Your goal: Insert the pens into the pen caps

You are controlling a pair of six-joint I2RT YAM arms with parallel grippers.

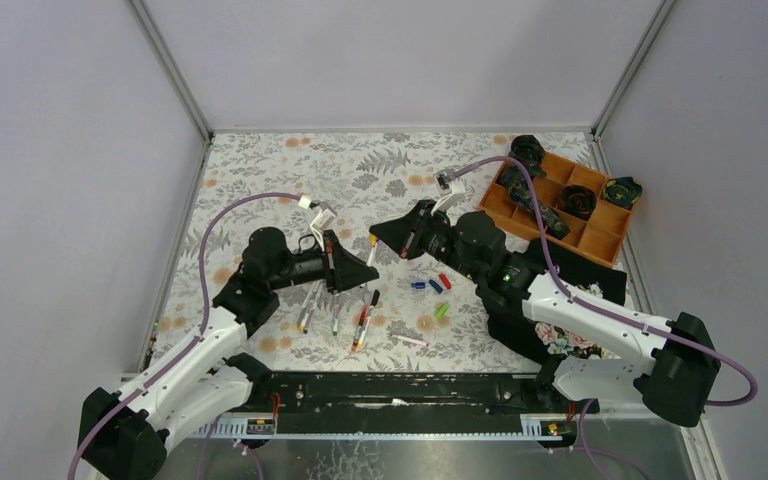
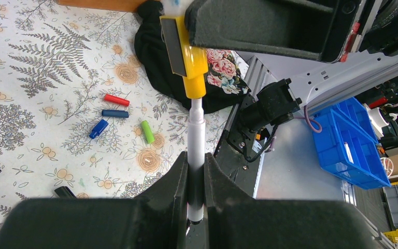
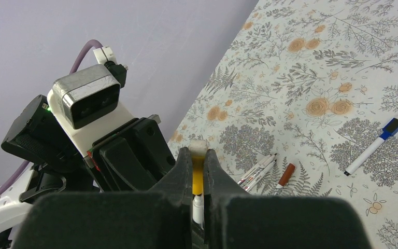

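Once the pen is pushed fully into the yellow cap, my left gripper should tip downward, lower the pen and release it on the bare mat (image 2: 0, 194) beside the blue-capped pen, since there is free room there.
My left gripper (image 2: 196, 165) is shut on the white barrel of a pen (image 2: 196, 129). My right gripper (image 3: 198, 155) is shut on a yellow pen cap (image 3: 198, 179). The pen's tip end sits inside the yellow cap (image 2: 190, 65), and the two are in line. In the top view the left gripper (image 1: 367, 273) and right gripper (image 1: 380, 238) meet nose to nose above the mat's middle. Loose caps lie on the mat: red (image 2: 116, 99), dark blue (image 2: 115, 113), blue (image 2: 98, 128) and green (image 2: 146, 132). Several more pens (image 1: 336, 315) lie under the left arm.
A wooden divided tray (image 1: 590, 255) with black items stands at the back right. A black floral cloth (image 1: 560, 335) lies under the right arm. A blue-capped pen (image 3: 373, 147) and a brown-capped pen (image 3: 286, 175) lie on the mat. Grey walls enclose the table.
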